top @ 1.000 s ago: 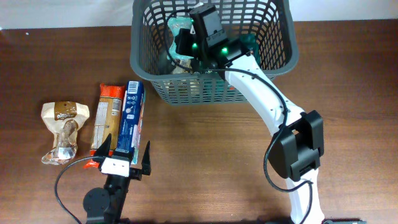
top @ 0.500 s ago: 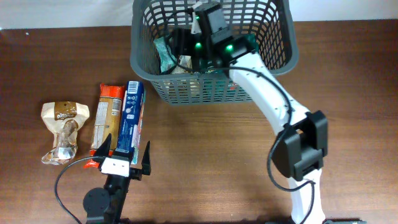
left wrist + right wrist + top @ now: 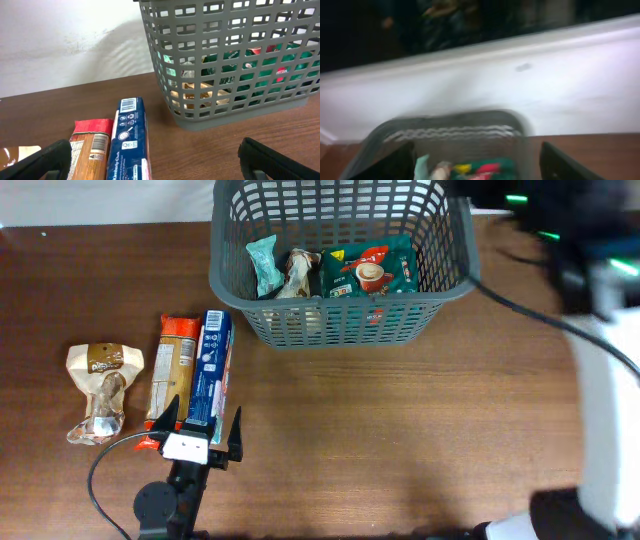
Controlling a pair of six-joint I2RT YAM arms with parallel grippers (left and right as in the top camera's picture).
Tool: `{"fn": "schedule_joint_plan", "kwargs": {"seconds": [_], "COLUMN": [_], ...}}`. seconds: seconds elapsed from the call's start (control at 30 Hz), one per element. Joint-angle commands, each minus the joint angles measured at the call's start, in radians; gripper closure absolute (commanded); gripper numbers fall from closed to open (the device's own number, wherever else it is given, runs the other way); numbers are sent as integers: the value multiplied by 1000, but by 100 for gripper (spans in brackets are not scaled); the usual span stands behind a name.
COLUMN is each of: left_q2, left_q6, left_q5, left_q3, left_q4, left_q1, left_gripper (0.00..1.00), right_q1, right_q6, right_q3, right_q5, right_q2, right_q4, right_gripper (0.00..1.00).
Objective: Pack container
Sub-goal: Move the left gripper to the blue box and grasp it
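My left gripper will next lift outward, tilt its fingers down and go down over the blue pack's middle (image 3: pixel 209 370), because this pack is still outside the container (image 3: pixel 330 326).
The container (image 3: pixel 330 326), a dark grey lattice basket, stands at the back of the table and holds a teal packet (image 3: pixel 264 265), a pale beige packet (image 3: pixel 298 272) and a green packet (image 3: pixel 368 268). My right gripper (image 3: pixel 477 161) hangs open and empty, high above the basket's far right side; the overhead view shows only its blurred arm (image 3: pixel 600 320). My left gripper (image 3: pixel 205 416) hangs open at the table's front, its fingers well above the table and the near end of a blue pack (image 3: pixel 129 140). An orange-red pack (image 3: pixel 172 370) lies beside the blue one.
A beige snack bag (image 3: pixel 102 390) lies at the far left of the brown table (image 3: pixel 400 430). A white wall (image 3: pixel 65 40) runs behind the basket. A black cable (image 3: pixel 95 480) loops by the left arm's base.
The right arm has pulled up and away from inside the basket toward the back right. Its jaws opened, and the teal packet now lies in the basket. The left arm is still.
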Motion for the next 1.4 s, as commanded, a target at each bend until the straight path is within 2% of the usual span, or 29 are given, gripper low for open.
{"fn": "schedule_joint_plan", "kwargs": {"seconds": [0.0, 0.17, 0.2, 0.23, 0.43, 0.53, 0.63, 0.73, 0.87, 1.0, 1.27, 1.37], "left_q2": [-9, -9, -9, -9, -9, -9, 15, 93, 304, 614, 1287, 1415], "left_q6": [-12, -12, -12, -12, -9, -101, -213, -246, -246, -245, -245, -237], "left_q5": [-3, -3, -3, -3, -11, -11, -16, -66, -156, -163, -27, -1], "left_q3": [-6, -6, -6, -6, -6, 0, 66, 181, 388, 636, 1181, 1261], "left_q4": [0, 0, 0, 0, 28, 42, -97, -249, -365, -455, -771, -824], "left_q1": [-4, -4, -4, -4, -3, -3, -3, -3, -3, 15, 140, 136], "left_gripper": [1, 1, 1, 1, 1, 1, 1, 1, 1, 1, 1, 1], "right_q1": [-177, -403, -435, -469, -530, -526, -526, -526, -526, -526, -527, -527], "right_q6": [11, 105, 115, 126, 129, 129, 129, 129, 129, 129, 129, 129], "right_q3": [-4, -11, -11, -11, -11, -11, -11, -11, -11, -11, -11, -11], "right_q5": [57, -11, -31, -60, -100, -101, -101, -101, -101, -101, -101, -101], "right_q2": [-15, -4, 1, 9, 47, 53, 53, 53, 53, 53, 53, 53], "right_q4": [-63, -235, -267, -306, -468, -482, -482, -481, -481, -481, -481, -481], "right_gripper": [23, 10, 2, 1, 1, 1, 1, 1, 1, 1, 1, 1]}}
